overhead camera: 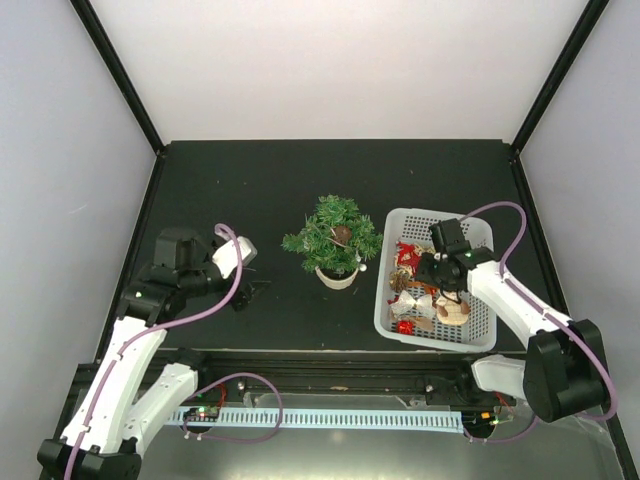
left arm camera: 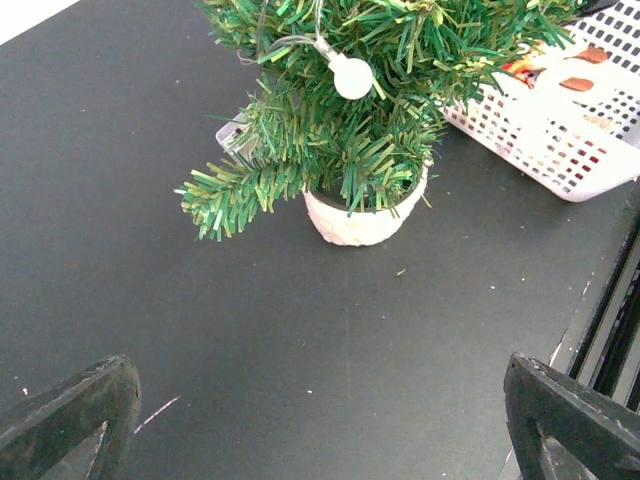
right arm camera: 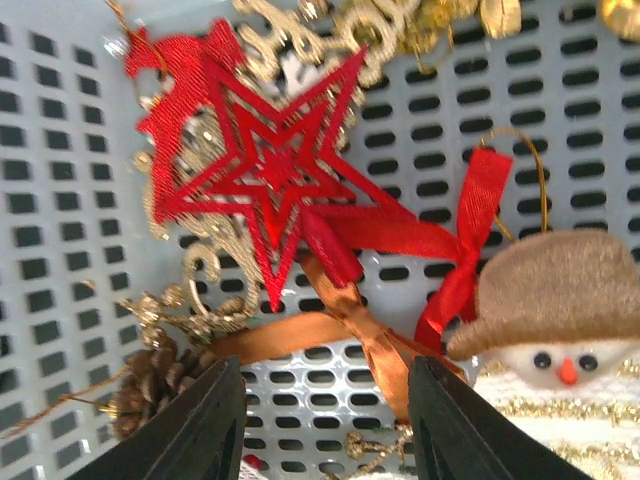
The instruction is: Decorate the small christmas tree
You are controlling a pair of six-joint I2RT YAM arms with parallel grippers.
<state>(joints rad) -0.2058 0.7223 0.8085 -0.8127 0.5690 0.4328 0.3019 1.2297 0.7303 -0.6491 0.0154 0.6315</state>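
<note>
The white mesh bow is below my right gripper and closer to my base, so I will next move my right gripper back and down onto the wing (overhead camera: 424, 303) beside the snowman.
The small christmas tree (overhead camera: 333, 238) stands mid-table in its cream pot (overhead camera: 336, 277). In the left wrist view the tree (left arm camera: 350, 100) carries a white bulb (left arm camera: 352, 77). My left gripper (overhead camera: 247, 280) hovers left of the tree, wide open and empty (left arm camera: 320, 430). My right gripper (overhead camera: 440, 288) is lowered into the white basket (overhead camera: 400, 218), open, with nothing between its fingers (right arm camera: 325, 425). Below it lie a red star (right arm camera: 270, 165), a brown ribbon (right arm camera: 340, 320), a pine cone (right arm camera: 150, 385) and a snowman (right arm camera: 560, 330).
The basket (left arm camera: 560, 150) sits just right of the tree, almost touching its branches. Gold glitter ornaments (right arm camera: 190, 270) and a red ribbon (right arm camera: 470, 230) crowd the basket floor. Black frame posts and white walls ring the dark table (overhead camera: 250, 180).
</note>
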